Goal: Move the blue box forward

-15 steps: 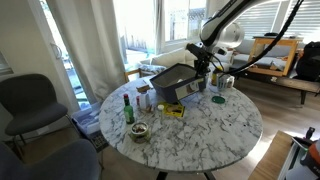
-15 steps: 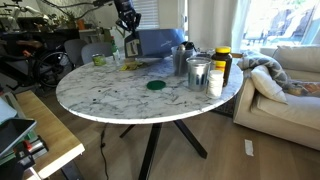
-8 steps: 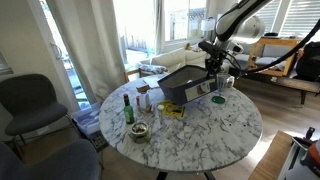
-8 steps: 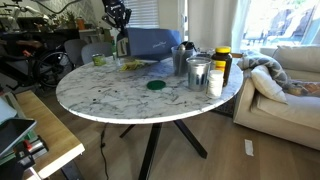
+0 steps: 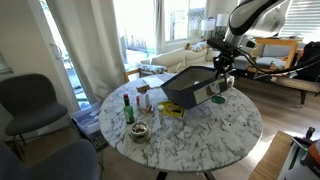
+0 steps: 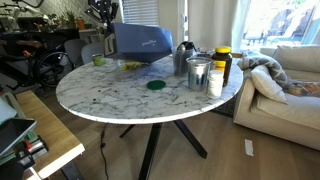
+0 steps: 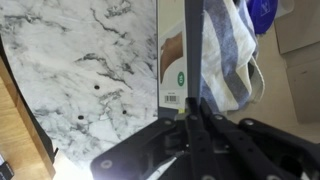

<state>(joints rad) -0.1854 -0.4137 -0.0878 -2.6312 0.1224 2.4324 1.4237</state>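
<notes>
My gripper is holding the tilted blue box and will next pull it back toward my base, lower the box's raised side there and let go, since bare marble is below.
The blue box (image 5: 188, 88) is a large shallow navy box with a pale label on one wall. It hangs tilted above the marble table (image 5: 200, 135), lifted at one edge. In both exterior views my gripper (image 5: 220, 72) is shut on its wall. The box also shows raised over the far side of the table (image 6: 140, 42), with the gripper (image 6: 107, 20) at its left edge. In the wrist view the fingers (image 7: 188, 118) close on the thin box wall (image 7: 192, 45), beside the label (image 7: 172, 70).
A green bottle (image 5: 128, 108), a small yellow item (image 5: 173, 112) and a small bowl (image 5: 139, 131) stand near the box. A green lid (image 6: 155, 85), metal tins (image 6: 198, 72), an open grey container (image 6: 184, 57) and a jar (image 6: 222, 62) crowd one side. A chair (image 5: 30, 105) and a sofa (image 6: 285, 85) flank the table.
The gripper has carried the blue box across the table, rightward in one exterior view and leftward in the other, and the box tilts more steeply off the table.
</notes>
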